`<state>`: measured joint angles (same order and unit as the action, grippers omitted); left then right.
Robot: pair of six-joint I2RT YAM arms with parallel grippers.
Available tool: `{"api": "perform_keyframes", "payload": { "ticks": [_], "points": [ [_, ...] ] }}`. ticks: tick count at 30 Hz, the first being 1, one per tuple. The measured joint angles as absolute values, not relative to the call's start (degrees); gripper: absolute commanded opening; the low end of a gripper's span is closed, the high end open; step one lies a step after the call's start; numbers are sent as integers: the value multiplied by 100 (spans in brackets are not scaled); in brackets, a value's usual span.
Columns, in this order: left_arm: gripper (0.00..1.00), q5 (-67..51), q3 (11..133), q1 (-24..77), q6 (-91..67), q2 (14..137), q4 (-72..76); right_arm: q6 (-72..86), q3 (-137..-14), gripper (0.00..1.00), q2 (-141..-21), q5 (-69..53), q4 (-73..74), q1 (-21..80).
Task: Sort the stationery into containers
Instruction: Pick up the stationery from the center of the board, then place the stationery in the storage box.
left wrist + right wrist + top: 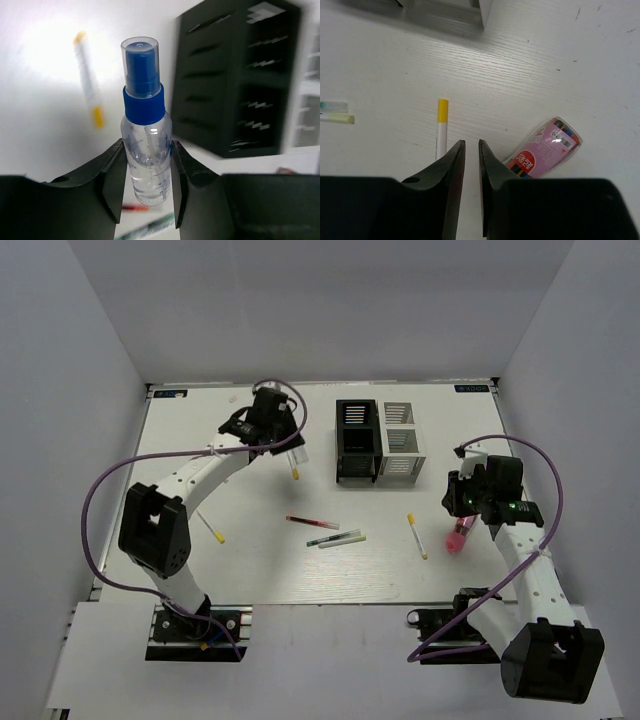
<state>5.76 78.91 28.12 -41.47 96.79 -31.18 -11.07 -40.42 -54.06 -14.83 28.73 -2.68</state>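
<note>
I will move my left gripper outward and to the right in the top view, over the empty far section of the black container, to let go of the bottle.
My left gripper is shut on a clear bottle with a blue cap, held upright above the table. The black container stands just right of it. From above, the left gripper hovers left of the black container and the white container. My right gripper shows a narrow empty gap between its jaws. A pink cylinder lies right of it and a white pen with a yellow tip left of it. From above, the right gripper is over the pink cylinder.
On the table lie a red pen, two green-and-white pens, and yellow-tipped pens at the left, the right and under the left gripper. Grey walls enclose the table on three sides.
</note>
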Motion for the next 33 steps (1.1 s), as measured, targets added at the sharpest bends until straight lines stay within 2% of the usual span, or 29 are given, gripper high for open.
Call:
{"api": "perform_keyframes", "payload": {
  "ticks": [6, 15, 20, 25, 30, 33],
  "points": [
    [0, 161, 8838, 2919, -3395, 10160, -1483, -1070, -4045, 30, -5426, -1492, 2908, -301],
    [0, -45, 10018, 3109, -2495, 11638, 502, -1066, -4045, 30, -5428, -1487, 2902, -349],
    [0, -73, 10669, 3343, -2056, 12543, 845, -1066, -4045, 31, -5428, -1472, 2897, -392],
    [0, -97, 10820, 3557, -1778, 12838, 845, -1048, -4045, 31, -5426, -1452, 2891, -447],
    [0, -51, 10844, 3682, -1586, 12860, 779, -996, -4045, 40, -5426, -1420, 2856, -521],
    [5, 106, 10844, 3686, -1496, 12860, 766, -945, -4045, 42, -5428, -1420, 2856, -556]
  ]
}}
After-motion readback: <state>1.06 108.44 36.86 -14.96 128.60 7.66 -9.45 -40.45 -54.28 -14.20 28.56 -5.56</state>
